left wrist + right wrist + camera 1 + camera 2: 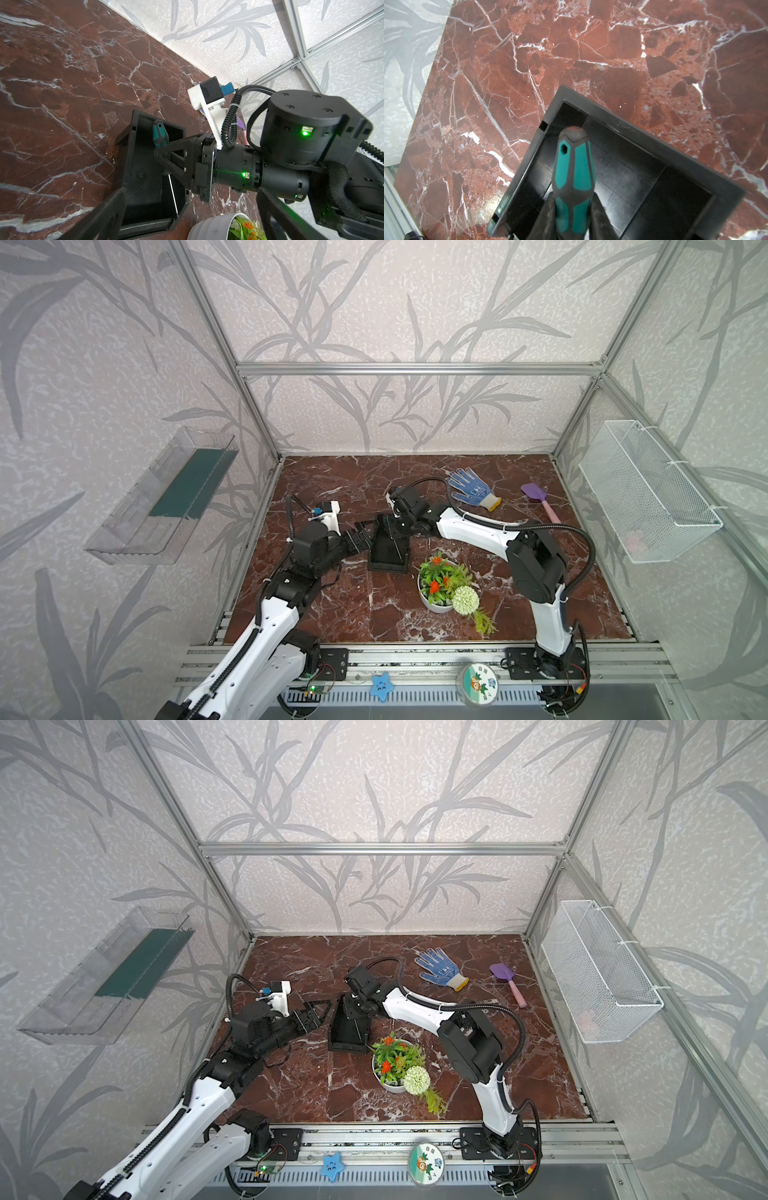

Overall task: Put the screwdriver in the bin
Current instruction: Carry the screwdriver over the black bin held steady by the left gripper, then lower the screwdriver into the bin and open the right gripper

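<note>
The bin's bare black bottom is below my right gripper, so my right gripper will go down deeper into the far end of the bin and let go of the lower part of the screwdriver's handle.
The screwdriver, with a teal and black handle, is clamped at its lower handle in my right gripper, which is shut on it. It hangs tilted over the black bin. In the left wrist view the handle sits near the bin's far wall and the thin shaft slants down inside the bin. In both top views the right gripper is over the bin's far end. My left gripper stands open and empty just left of the bin.
A white pot of artificial flowers stands close to the bin's near right corner. A blue glove and a purple spatula lie at the back right. A wire basket and a clear bin hang on the side walls.
</note>
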